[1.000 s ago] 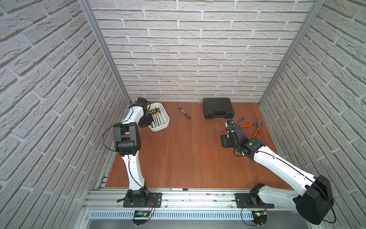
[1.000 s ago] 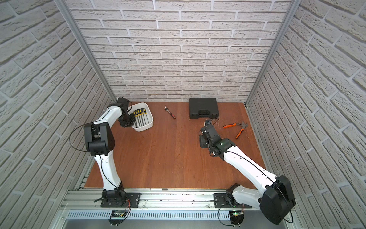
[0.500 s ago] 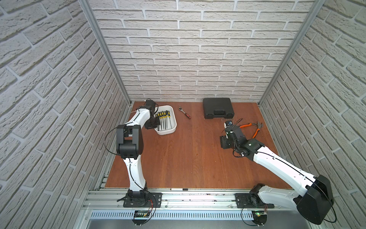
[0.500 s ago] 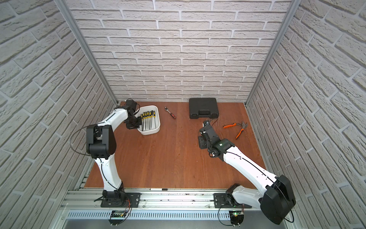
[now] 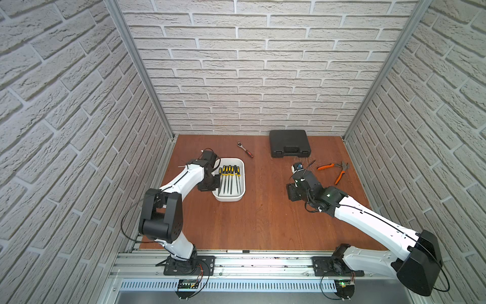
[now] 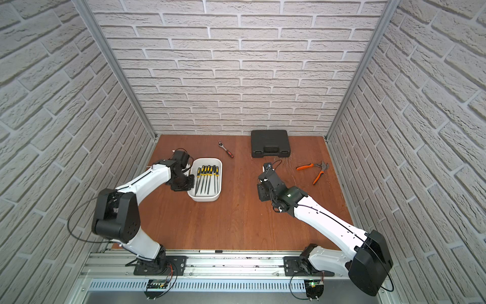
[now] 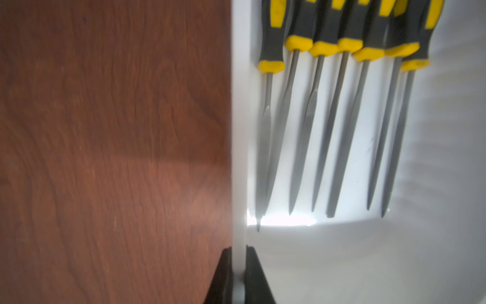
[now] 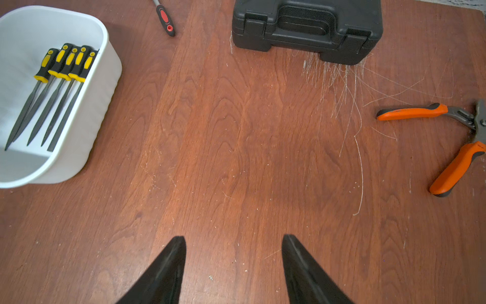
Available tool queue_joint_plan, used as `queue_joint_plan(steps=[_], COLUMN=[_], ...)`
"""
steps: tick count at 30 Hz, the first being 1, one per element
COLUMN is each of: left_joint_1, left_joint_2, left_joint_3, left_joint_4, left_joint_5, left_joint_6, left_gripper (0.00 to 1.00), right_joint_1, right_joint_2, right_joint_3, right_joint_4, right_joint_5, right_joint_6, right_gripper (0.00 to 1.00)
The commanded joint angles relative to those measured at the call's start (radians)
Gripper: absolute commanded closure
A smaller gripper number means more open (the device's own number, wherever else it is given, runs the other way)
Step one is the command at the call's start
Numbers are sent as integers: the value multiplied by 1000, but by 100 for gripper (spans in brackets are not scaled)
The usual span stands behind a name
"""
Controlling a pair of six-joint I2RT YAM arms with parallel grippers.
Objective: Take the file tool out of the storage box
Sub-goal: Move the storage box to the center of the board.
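Observation:
The left gripper should pull back and slide the tub by its side onto the bare wood at its near end (image 5: 228, 206), then let go of it, because that area is clear.
The storage box (image 5: 229, 198) (image 6: 204, 198) is a shallow white tub left of the table's middle. Several file tools (image 5: 228, 179) (image 6: 206, 180) with yellow-and-black handles lie side by side in it, tips toward the front. My left gripper (image 5: 214, 184) (image 6: 190, 183) is shut on the tub's left wall; in the left wrist view its jaws (image 7: 238, 252) pinch the thin white wall (image 7: 238, 158), with the file tools (image 7: 336, 118) just inside. My right gripper (image 8: 233, 239) (image 5: 293, 193) stands open and holds nothing, above bare wood to the right of the storage box (image 8: 92, 118).
A black tool case (image 5: 289, 143) (image 8: 307, 26) lies at the back. A ratchet with a red grip (image 5: 245, 149) (image 8: 164, 18) lies between it and the tub. Orange-handled pliers (image 5: 335, 171) (image 8: 447, 147) lie at the right. Brick walls close three sides.
My left gripper has dragged the storage box away from the left wall, rightward and toward the front. The right arm has hardly moved.

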Motion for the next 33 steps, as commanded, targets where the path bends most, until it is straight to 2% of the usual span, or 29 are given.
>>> queue_joint_plan(steps=[1,8,18,19,21,28,33], left_joint_1=[-17,-31,-34,-35,-34,-37,-37], left_joint_2=[-95,-157,-134,-134,-140,-135,-150], left_joint_3=[-76,-157,-186,-184,-182,-164,-164], left_joint_4=[19,32,72,73,76,89,91], left_joint_5=[-11,-13,1,3,2,25,19], left_joint_6=[-52,-69,-77,-74,-71,-66,-63], left_gripper=[100,100,99,95,93,68,60], right_joint_1=[37,104,155,159,166,174,182], right_joint_2=[29,118,202,209,218,214,211], right_joint_3=[39,100,173,180,194,208,220], right_joint_4=[15,35,53,52,47,44,57], right_joint_5=[27,45,48,49,53,63,50], right_joint_6=[36,38,38,37,29,18,17], right_gripper=[37,36,36,36,36,33,30])
